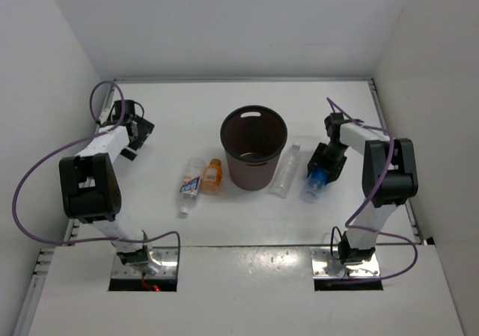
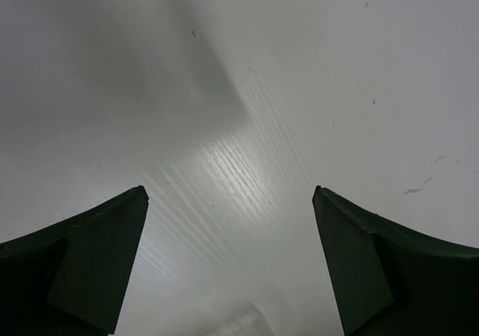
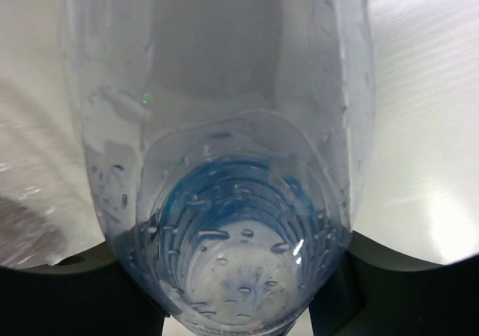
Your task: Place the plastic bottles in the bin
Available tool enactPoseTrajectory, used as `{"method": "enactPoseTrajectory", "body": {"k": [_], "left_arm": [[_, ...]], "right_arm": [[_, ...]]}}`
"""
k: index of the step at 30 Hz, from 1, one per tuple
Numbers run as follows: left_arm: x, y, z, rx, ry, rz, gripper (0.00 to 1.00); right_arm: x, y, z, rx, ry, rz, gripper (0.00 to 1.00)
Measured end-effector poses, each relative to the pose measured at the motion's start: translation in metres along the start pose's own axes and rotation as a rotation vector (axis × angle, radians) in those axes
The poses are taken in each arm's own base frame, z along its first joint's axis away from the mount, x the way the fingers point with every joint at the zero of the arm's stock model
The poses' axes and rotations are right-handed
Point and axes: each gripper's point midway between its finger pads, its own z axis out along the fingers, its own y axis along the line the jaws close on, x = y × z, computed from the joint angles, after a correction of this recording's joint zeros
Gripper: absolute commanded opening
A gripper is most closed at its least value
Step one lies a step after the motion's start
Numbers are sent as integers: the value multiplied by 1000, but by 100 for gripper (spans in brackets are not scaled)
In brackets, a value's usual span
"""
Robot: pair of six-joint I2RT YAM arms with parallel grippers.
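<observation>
My right gripper raises the clear bottle with the blue label over the bin's opening (image 1: 254, 135) next for release, since the bin's rim stands above the bottle.
The dark brown bin (image 1: 251, 174) stands upright mid-table. Left of it lie the clear bottle with the white-blue-orange label (image 1: 190, 185) and the short orange bottle (image 1: 212, 176). Right of it lies the plain clear bottle with a white cap (image 1: 285, 170). My right gripper (image 1: 324, 165) is shut on the clear bottle with the blue label (image 1: 314, 182), low over the table right of the bin. That bottle (image 3: 224, 201) fills the right wrist view between the dark fingers (image 3: 389, 295) of my right gripper (image 3: 236, 283). My left gripper (image 1: 139, 132) is open and empty at the far left, also in its wrist view (image 2: 230, 194).
White walls close in the table on the left, back and right. The left arm's purple cable (image 1: 45, 164) loops along the left edge. A raised white ledge (image 1: 239, 276) with both arm bases runs along the near edge.
</observation>
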Motion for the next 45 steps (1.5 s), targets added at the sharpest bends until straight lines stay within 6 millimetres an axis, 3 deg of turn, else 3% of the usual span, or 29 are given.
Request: {"method": "enactPoseTrajectory", "body": {"k": [3, 5, 8, 11, 13, 15, 18, 20, 23, 29, 33, 37, 42, 44, 45], "left_arm": [[-1, -1, 0, 4, -3, -1, 99], [-1, 0, 1, 2, -6, -3, 99], [3, 4, 2, -9, -2, -7, 99], [6, 8, 3, -20, 5, -16, 99], [8, 9, 3, -18, 10, -22, 99], [9, 7, 2, -13, 15, -26, 99], [9, 2, -2, 14, 15, -32, 99], [10, -3, -5, 49, 18, -26, 99], [17, -18, -11, 121, 28, 17, 99], [47, -49, -23, 237, 57, 145, 99], [69, -48, -25, 251, 91, 203, 99], [75, -44, -24, 243, 98, 228, 99], [81, -38, -29, 249, 95, 257, 99], [89, -36, -33, 263, 99, 276, 99], [95, -35, -36, 269, 105, 290, 99]], "right_arm": [[-27, 13, -26, -17, -70, -2, 47], [-59, 32, -62, -53, -165, -6, 42], [-113, 70, -140, -170, -378, -17, 42], [-143, 97, -226, -301, -582, -42, 42], [-144, 109, -284, -395, -704, -78, 41], [-134, 117, -330, -493, -788, -121, 37], [-104, 135, -378, -646, -860, -229, 37], [-81, 150, -395, -731, -868, -328, 37], [-49, 172, -400, -809, -850, -470, 35], [3, 200, -359, -839, -728, -670, 38], [31, 215, -329, -811, -662, -755, 41], [53, 232, -312, -776, -634, -832, 43], [67, 244, -281, -689, -616, -871, 58], [69, 240, -263, -642, -603, -867, 92], [68, 238, -256, -621, -596, -855, 100]]}}
